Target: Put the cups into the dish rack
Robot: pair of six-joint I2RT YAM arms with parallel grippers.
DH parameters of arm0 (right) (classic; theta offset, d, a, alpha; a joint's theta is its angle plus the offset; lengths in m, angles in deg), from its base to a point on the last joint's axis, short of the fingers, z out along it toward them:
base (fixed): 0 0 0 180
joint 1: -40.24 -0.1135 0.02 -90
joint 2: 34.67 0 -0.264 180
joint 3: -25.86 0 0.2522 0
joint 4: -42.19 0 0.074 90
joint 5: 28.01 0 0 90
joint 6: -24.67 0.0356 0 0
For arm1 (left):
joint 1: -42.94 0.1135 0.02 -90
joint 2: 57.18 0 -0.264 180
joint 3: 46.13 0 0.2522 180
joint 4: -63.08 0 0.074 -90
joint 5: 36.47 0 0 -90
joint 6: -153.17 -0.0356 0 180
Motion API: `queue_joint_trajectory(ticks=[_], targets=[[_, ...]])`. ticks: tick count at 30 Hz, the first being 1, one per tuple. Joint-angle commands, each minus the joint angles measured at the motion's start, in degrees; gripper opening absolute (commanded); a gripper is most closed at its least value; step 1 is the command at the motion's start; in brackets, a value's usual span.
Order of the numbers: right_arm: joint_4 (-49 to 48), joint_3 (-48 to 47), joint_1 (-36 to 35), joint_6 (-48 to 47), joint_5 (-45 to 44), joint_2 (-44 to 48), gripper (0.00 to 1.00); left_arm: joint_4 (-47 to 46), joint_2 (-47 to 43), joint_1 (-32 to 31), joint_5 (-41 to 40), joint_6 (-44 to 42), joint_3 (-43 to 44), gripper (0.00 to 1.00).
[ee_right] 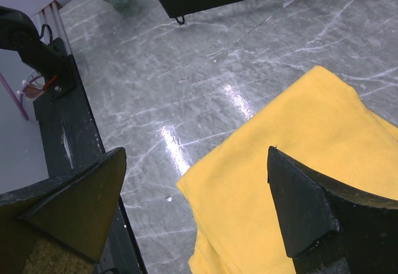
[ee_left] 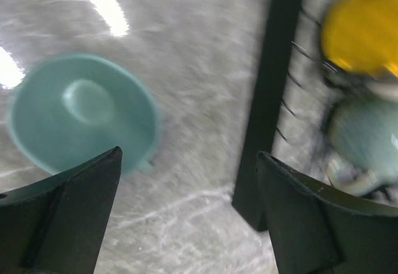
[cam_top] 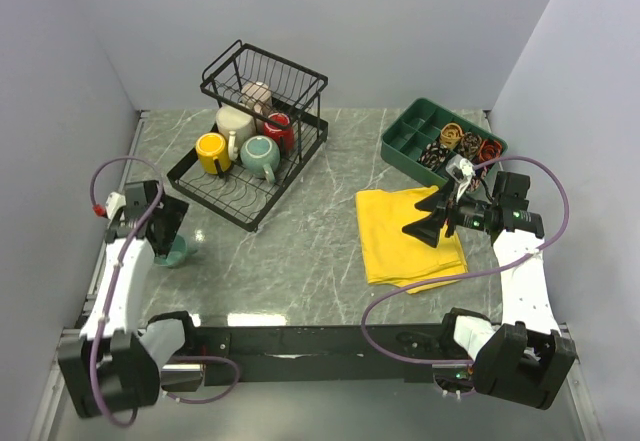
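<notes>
My left gripper moves down and to the left in the wrist view onto the teal cup's far rim (ee_left: 144, 89) next, as the teal cup's opening faces up.
The black wire dish rack (cam_top: 215, 197) stands at the back left. Its lower tier holds a yellow cup (cam_top: 211, 152), a pale green cup (cam_top: 261, 157), a red cup (cam_top: 280, 131) and a cream cup (cam_top: 235, 120). A beige cup (cam_top: 258, 95) sits beneath the upper basket. A teal cup (cam_top: 176, 254) stands upright on the table outside the rack's near-left corner. My left gripper (cam_top: 168, 233) hovers just above it, open and empty. In the blurred left wrist view the teal cup (ee_left: 81, 118) lies left of the open gripper (ee_left: 189, 156), beside the rack's edge (ee_left: 273, 87). My right gripper (ee_right: 196, 153) is open and empty.
A folded yellow cloth (cam_top: 405, 236) lies at centre right under the right gripper (cam_top: 425, 218). A green compartmented tray (cam_top: 408, 136) with small rings sits at the back right. Grey walls close in the left, back and right sides.
</notes>
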Motion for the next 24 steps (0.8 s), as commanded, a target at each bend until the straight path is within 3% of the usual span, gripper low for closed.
queue_joint_trajectory(ticks=[1,7,13,18,21,24], targets=[[0.25,-2.59,0.36,-0.97,0.54,0.12,1.00,3.86,6.72,3.19,-2.31,6.55,3.50,0.91],[0.69,-2.68,0.36,-1.32,0.62,-0.06,1.00,2.36,12.52,5.48,-4.50,11.03,6.14,0.81],[1.13,-2.95,0.36,-1.67,0.62,-0.06,1.00,4.29,20.62,6.71,-4.59,13.93,6.41,0.65],[1.40,-3.03,0.36,-1.94,0.63,-0.15,1.00,3.59,21.94,7.07,-4.94,14.11,6.14,0.62],[1.40,-3.03,0.36,-1.94,0.71,-0.15,1.00,3.94,23.08,7.07,-5.20,13.84,7.54,0.54],[1.31,-3.03,0.36,-2.02,0.54,-0.32,1.00,4.29,24.40,7.15,-4.94,13.49,8.78,0.40]])
